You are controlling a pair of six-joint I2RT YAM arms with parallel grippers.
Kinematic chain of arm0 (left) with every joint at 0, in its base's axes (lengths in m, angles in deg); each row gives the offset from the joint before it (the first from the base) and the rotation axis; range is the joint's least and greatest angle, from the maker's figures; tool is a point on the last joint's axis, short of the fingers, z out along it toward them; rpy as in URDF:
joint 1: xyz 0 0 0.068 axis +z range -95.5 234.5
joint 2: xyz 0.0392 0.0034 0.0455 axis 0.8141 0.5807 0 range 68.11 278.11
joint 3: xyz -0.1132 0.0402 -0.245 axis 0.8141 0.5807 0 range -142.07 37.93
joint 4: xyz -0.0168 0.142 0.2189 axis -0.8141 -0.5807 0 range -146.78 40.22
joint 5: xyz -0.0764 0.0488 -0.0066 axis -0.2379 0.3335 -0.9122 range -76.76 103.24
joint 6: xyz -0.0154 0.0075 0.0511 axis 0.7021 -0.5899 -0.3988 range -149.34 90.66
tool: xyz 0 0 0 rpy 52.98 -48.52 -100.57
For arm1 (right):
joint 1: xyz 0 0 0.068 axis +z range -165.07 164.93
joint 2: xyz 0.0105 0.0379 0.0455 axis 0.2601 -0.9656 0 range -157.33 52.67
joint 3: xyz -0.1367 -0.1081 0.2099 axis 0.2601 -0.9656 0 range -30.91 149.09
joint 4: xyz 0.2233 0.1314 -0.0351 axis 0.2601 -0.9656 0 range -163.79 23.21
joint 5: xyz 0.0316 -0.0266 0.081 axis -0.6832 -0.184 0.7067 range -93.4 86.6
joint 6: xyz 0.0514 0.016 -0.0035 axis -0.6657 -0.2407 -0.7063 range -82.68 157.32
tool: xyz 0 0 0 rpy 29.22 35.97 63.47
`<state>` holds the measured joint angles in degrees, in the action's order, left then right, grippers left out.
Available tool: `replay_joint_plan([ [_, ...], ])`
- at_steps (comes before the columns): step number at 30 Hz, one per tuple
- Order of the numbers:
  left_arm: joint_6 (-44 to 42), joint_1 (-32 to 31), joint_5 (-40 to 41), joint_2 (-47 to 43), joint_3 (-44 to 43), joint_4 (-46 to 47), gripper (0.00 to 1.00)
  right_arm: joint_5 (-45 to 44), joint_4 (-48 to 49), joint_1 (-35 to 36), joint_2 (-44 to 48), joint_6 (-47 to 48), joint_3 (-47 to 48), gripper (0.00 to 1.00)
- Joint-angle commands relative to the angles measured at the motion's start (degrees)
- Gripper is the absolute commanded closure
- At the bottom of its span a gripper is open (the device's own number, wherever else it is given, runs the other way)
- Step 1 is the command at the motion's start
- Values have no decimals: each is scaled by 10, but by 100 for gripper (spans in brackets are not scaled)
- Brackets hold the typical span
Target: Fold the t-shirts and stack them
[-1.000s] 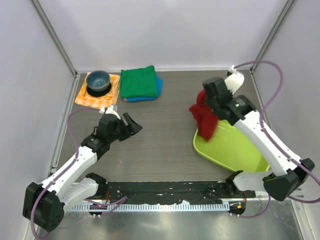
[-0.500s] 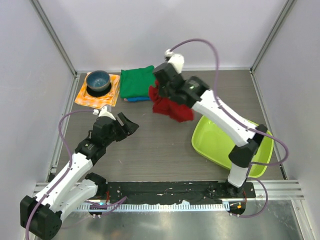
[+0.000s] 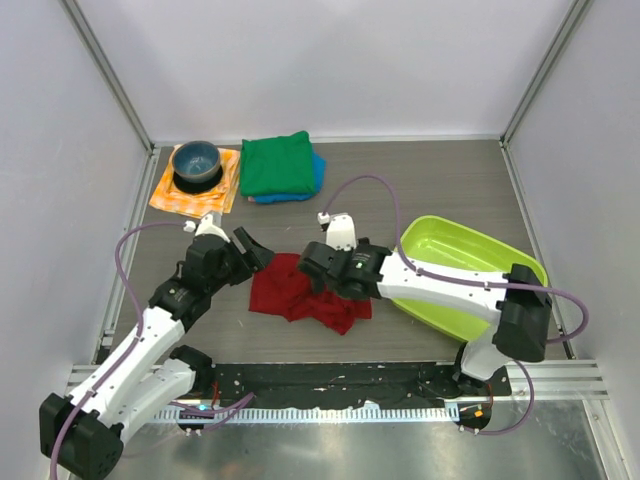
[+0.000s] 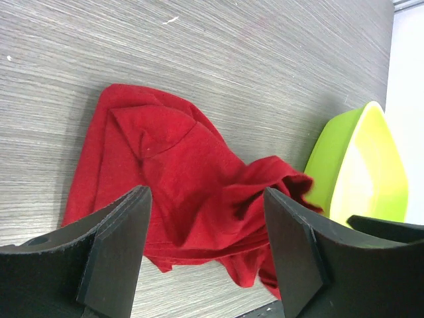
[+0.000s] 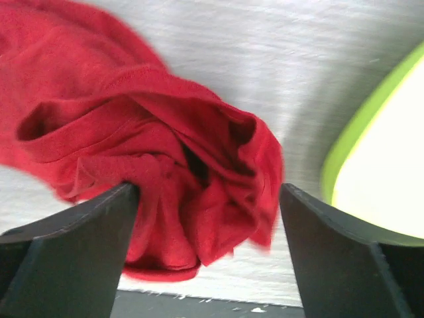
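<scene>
The right gripper moves from above the red t-shirt toward the lime green tray next, then moves down over its shirt-side rim [image 3: 402, 246] [image 5: 336, 158], since the tray crowds the shirt.
The dark red t-shirt [image 3: 283, 296] lies crumpled on the table in front of centre. My right gripper [image 3: 318, 276] is low over its right side, jaws wide open; the right wrist view shows the bunched red t-shirt [image 5: 132, 126] spread between and beyond the open fingers [image 5: 79, 232]. My left gripper [image 3: 252, 250] hovers open at the shirt's left edge, and the left wrist view shows the red t-shirt [image 4: 179, 165] lying below its jaws. The green t-shirt [image 3: 277, 164] sits folded on the blue t-shirt [image 3: 318, 176] at the back.
A lime green tray [image 3: 462, 268] sits right of the red shirt, under the right arm. At the back left, a dark blue bowl [image 3: 196, 162] stands on an orange-and-white checked cloth [image 3: 172, 197]. Frame posts and walls enclose the table.
The right arm swung from the back down to the front centre with the red t-shirt, then opened its jaws; the shirt now rests on the table. The left arm barely moved.
</scene>
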<state>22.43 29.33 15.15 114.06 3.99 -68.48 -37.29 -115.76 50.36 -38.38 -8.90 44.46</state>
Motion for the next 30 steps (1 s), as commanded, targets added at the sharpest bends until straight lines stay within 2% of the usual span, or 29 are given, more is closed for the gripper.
replay_joint_plan([
  [1, -11, -2, -12, 12, -16, 24, 27, -177, 10, -8, 103, -27, -15, 5],
  [3, -13, -2, -35, 37, -16, 43, 28, -225, -1, -20, 148, -2, 0, 4],
  [7, -24, -21, -59, 92, -14, 70, 29, -207, -71, -102, 170, -13, 15, 3],
  [13, -18, -66, -77, 181, -6, 119, 29, -169, -74, -187, 194, -49, -103, 2],
  [16, -18, -107, -74, 240, -23, 134, 29, -126, -29, -230, 193, -36, -159, 2],
  [21, -7, -160, -50, 324, -37, 179, 30, -96, 44, -263, 162, -9, -174, 2],
  [28, -3, -164, -30, 424, -46, 227, 31, -51, 113, -280, 105, 9, -168, 2],
  [30, -3, -165, -34, 443, -48, 234, 35, -42, 123, -283, 83, 14, -164, 2],
])
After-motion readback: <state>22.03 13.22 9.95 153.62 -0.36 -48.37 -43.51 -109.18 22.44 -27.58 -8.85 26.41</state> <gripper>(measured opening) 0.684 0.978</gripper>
